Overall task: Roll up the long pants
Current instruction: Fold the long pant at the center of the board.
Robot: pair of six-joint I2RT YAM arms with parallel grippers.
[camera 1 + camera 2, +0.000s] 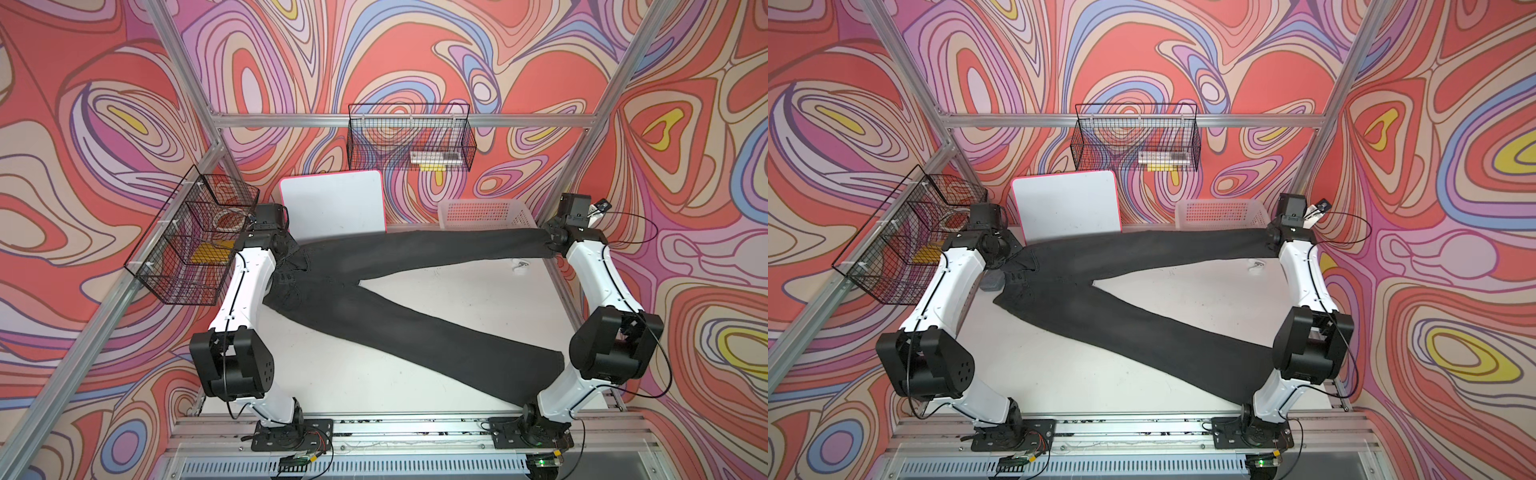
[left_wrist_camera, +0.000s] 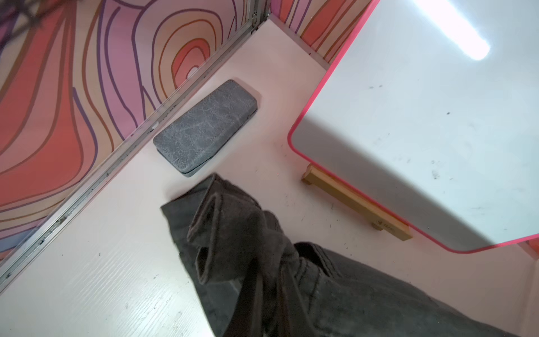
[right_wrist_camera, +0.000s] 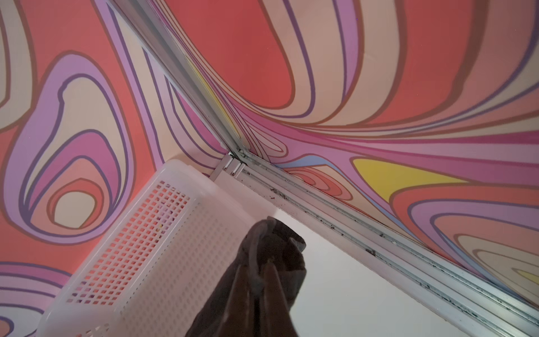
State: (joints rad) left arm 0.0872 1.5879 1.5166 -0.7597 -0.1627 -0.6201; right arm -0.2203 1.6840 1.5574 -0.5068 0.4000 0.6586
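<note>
The held hem goes back and down with my right gripper to the front leg's hem end (image 1: 537, 365) next for release there, because the legs lie spread in a V.
The long pants (image 1: 374, 291) (image 1: 1100, 286) are spread in a V, the front leg on the white table and the back leg held up above it. The waist is at the far left, one leg stretches along the back to the far right, and the other runs to the front right. My left gripper (image 2: 269, 280) is shut on a bunched fold of the waistband (image 2: 233, 230), held well above the table. My right gripper (image 3: 258, 271) is shut on the hem of the back leg (image 3: 280, 242), beside the white basket. In both top views each arm's wrist hides its fingers.
A grey glasses case (image 2: 205, 128) (image 1: 992, 281) lies by the left wall near the waist. A pink-edged whiteboard (image 1: 332, 203) leans at the back on a wooden stand (image 2: 355, 201). The white plastic basket (image 1: 484, 214) (image 3: 163, 251) sits back right. Wire baskets (image 1: 195, 245) (image 1: 409, 137) hang on the walls.
</note>
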